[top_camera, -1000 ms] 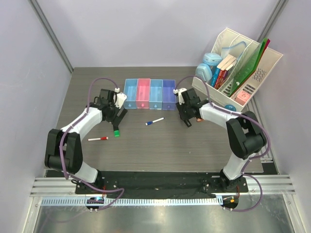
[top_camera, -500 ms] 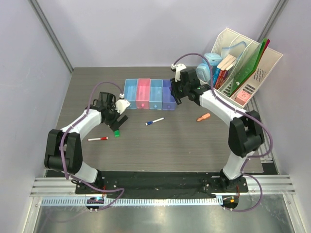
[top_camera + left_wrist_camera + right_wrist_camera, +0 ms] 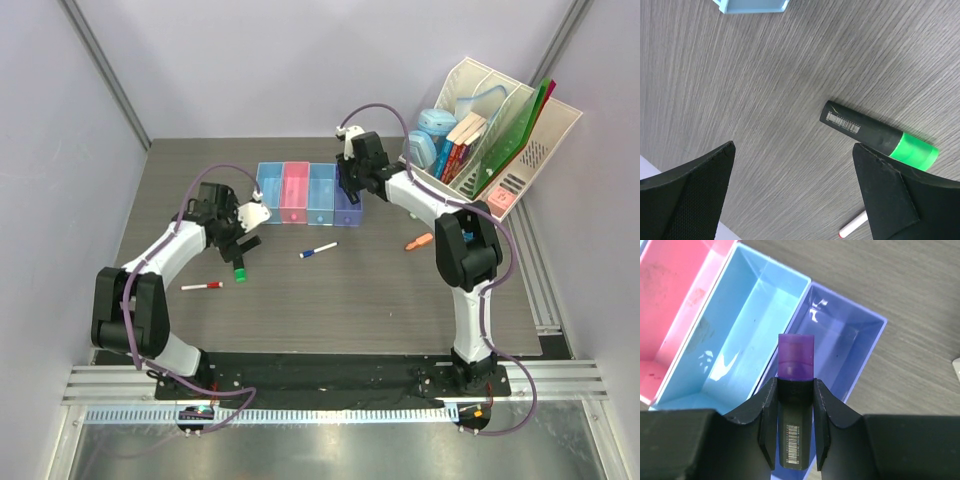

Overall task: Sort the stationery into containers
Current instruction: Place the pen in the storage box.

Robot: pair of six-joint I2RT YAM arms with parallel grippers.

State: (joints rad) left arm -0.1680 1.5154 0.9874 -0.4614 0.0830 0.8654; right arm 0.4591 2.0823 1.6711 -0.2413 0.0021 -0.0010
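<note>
The highlighter's black body [image 3: 866, 129] lies at a slant across my fingers, so I should next turn my left gripper and lower it toward the right in the left wrist view, over the highlighter's body.
My right gripper [image 3: 347, 187] is shut on a purple highlighter [image 3: 796, 360] and holds it above the purple tray [image 3: 860, 340], near the wall it shares with the light blue tray [image 3: 750, 330]. The pink tray [image 3: 675, 305] is beside that. The row of four trays [image 3: 307, 192] sits at the table's back middle. My left gripper [image 3: 243, 238] is open and empty, just above and beside a green highlighter [image 3: 240, 270], which lies near my right finger in the left wrist view [image 3: 880, 135]. My left gripper [image 3: 795, 195] holds nothing. A bit of a blue roll shows behind my right arm.
A red-capped marker [image 3: 202, 286] lies left of the green highlighter. A blue-capped marker [image 3: 318, 250] lies in front of the trays. An orange highlighter [image 3: 419, 241] lies to the right. A white file rack [image 3: 495, 140] with books stands at the back right.
My right gripper has risen from the table to the right of the trays and moved left over the purple tray with the purple highlighter. The orange highlighter is now uncovered. My left gripper shifted slightly.
</note>
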